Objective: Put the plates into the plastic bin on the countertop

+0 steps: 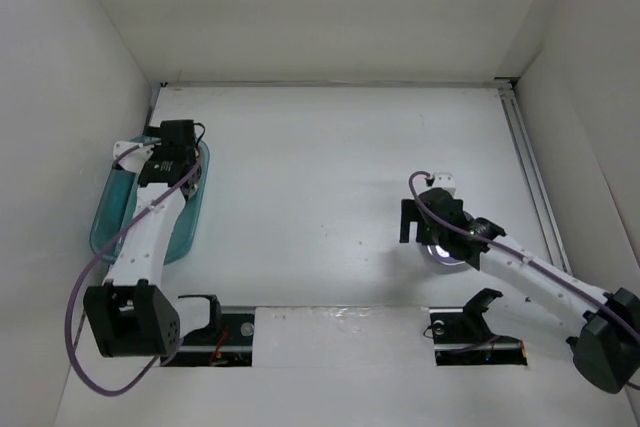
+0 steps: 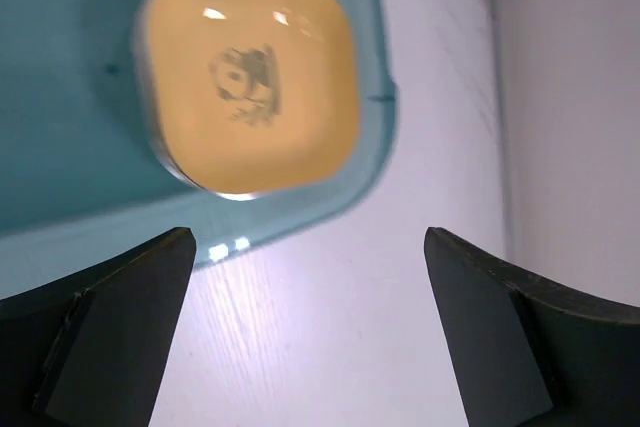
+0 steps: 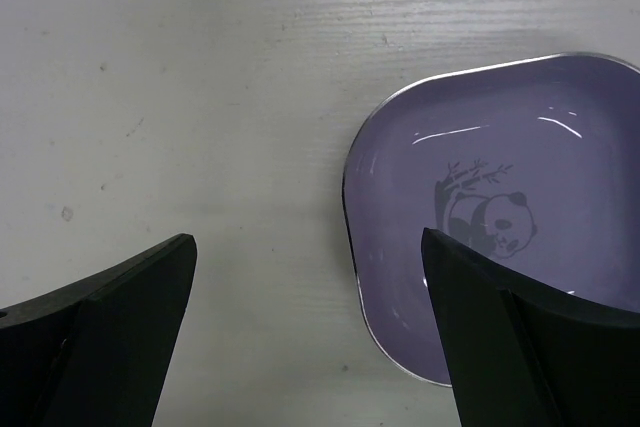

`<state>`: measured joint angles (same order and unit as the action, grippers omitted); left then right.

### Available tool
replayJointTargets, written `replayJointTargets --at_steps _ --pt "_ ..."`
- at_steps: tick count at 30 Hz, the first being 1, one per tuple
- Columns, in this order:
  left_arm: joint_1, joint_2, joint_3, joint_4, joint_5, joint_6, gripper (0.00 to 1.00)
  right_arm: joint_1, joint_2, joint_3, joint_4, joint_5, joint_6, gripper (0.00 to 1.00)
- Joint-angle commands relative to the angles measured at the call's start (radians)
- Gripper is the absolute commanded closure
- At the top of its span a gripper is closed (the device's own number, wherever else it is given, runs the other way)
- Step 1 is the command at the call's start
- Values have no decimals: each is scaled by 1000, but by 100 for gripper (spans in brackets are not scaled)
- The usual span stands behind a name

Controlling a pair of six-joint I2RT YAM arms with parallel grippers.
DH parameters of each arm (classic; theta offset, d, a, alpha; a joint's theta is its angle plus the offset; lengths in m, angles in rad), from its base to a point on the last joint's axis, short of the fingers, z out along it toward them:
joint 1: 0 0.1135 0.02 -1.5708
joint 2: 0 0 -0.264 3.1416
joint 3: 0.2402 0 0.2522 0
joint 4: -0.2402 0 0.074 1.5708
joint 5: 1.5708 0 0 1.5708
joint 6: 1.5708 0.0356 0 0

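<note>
The purple plate's edge (image 3: 353, 245) faces the bin, and my right gripper will next come down to it. Then my right gripper will close on the plate's edge.
In the left wrist view a yellow-orange plate (image 2: 250, 77) with a panda mark lies inside the teal plastic bin (image 2: 60, 147), near its corner. My left gripper (image 2: 308, 239) hangs open over the white countertop (image 2: 330, 327) just outside the bin's rim, with nothing between its fingers. From above, the left gripper (image 1: 172, 152) is at the far end of the bin (image 1: 105, 222), and the arm hides the plate. A purple plate (image 3: 500, 207) lies on the countertop (image 1: 330, 167). My right gripper (image 3: 308, 239) is open and straddles the plate's left edge, one finger (image 3: 520, 347) over the plate (image 1: 440, 255).
White walls enclose the countertop on three sides. A metal rail (image 1: 530, 177) runs along the right wall. Two black brackets (image 1: 205, 312) (image 1: 480, 309) stand by the slots at the near edge, between the arm bases.
</note>
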<state>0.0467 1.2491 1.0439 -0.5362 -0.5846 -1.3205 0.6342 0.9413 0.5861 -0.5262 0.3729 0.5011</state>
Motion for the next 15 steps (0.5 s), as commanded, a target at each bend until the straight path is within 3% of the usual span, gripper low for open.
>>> replayJointTargets --at_steps 1,7,10,14,15 --pt "-80 -91 33 64 -31 113 1 -7 66 -6 92 -9 17 0" --pt "-108 -154 27 106 86 309 1 -7 175 -43 209 -61 27 0" --pt "-108 -178 -11 165 219 406 1 -7 208 -34 236 -61 2 13" --pt "-108 -169 -39 165 273 481 1 -7 261 -13 273 -106 -10 30" --pt "-108 -159 -39 165 282 481 1 -7 290 -12 294 -121 -22 43"
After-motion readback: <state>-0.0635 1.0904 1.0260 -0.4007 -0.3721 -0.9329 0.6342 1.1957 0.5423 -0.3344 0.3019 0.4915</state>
